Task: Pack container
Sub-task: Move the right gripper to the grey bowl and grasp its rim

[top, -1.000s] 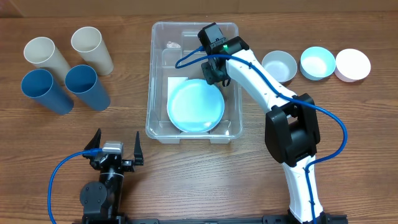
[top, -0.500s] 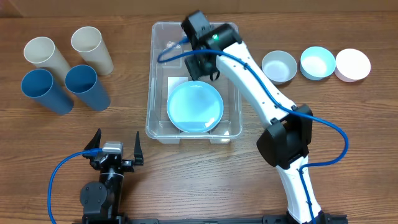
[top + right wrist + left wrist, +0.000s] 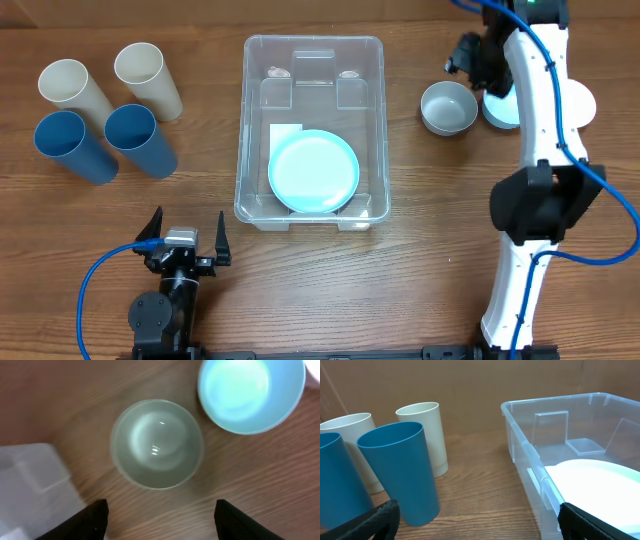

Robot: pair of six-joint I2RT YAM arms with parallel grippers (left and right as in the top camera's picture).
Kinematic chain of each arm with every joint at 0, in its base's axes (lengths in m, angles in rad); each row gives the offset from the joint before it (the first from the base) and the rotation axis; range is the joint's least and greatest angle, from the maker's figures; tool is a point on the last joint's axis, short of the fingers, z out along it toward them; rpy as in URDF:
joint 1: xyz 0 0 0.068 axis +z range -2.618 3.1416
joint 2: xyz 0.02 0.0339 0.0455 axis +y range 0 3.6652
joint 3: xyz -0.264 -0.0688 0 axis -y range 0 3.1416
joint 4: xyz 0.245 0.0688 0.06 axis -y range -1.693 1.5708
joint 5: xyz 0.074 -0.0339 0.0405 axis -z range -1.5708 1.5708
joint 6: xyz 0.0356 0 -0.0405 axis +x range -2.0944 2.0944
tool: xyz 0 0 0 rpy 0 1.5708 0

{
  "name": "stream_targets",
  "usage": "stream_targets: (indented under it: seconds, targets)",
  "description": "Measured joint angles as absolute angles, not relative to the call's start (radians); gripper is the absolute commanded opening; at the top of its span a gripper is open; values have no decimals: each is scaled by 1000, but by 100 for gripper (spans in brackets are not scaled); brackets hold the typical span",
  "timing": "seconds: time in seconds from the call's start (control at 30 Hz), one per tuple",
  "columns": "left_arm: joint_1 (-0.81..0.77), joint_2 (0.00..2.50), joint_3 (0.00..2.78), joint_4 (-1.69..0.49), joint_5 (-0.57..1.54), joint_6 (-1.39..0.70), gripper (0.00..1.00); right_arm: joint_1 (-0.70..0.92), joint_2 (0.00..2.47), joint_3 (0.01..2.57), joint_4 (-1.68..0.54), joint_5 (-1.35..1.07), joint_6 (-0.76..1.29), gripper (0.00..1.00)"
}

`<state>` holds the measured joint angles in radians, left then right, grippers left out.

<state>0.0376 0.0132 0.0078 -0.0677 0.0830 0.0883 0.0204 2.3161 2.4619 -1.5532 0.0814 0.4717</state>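
Observation:
Next, my open right gripper will go down onto the grey bowl's rim (image 3: 475, 111) (image 3: 199, 462) on the side by the light blue bowl, because bare table there leaves a finger room.
The clear container (image 3: 243, 130) stands mid-table with a light blue plate (image 3: 314, 172) lying in it over a white label (image 3: 285, 134). My right gripper (image 3: 466, 64) is open and empty above the table at the far right, beside a grey bowl (image 3: 447, 107). In the right wrist view the open fingers (image 3: 161, 521) sit just below the grey bowl (image 3: 157, 444), with a light blue bowl (image 3: 250, 392) further off and the container's corner (image 3: 35, 485) at the left. My left gripper (image 3: 186, 222) is open and empty near the front edge; its wrist view (image 3: 479, 527) shows the container's wall (image 3: 520, 435).
Two cream cups (image 3: 70, 85) (image 3: 145, 72) and two blue cups (image 3: 70, 145) (image 3: 138, 138) stand at the far left. A light blue bowl (image 3: 497, 110), partly behind the right arm, and a pale pink bowl (image 3: 584, 100) sit at the far right.
The right arm has left the container and swung right, over to the bowls. The plate stays in the container. The left arm has not moved.

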Motion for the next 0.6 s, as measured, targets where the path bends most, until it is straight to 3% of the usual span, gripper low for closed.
stream_targets:
  seconds: [0.2, 0.37, 0.4, 0.5, 0.6]
  targets:
    - [38, 13, 8, -67, 83, 88, 100, 9, 2317, 2096, -1322, 55, 513, 70]
    - [38, 13, 8, -67, 83, 89, 100, -12, 2318, 1963, -1226, 51, 532, 68]
    - [38, 13, 8, -67, 83, 88, 100, -19, 2318, 1950, -1224, 50, 535, 63]
    - [38, 13, 8, -68, 83, 88, 100, -34, 2318, 1944, -1219, 51, 540, 33]
    - [38, 13, 8, -68, 83, 88, 100, -41, 2318, 1943, -1210, 50, 546, 16]
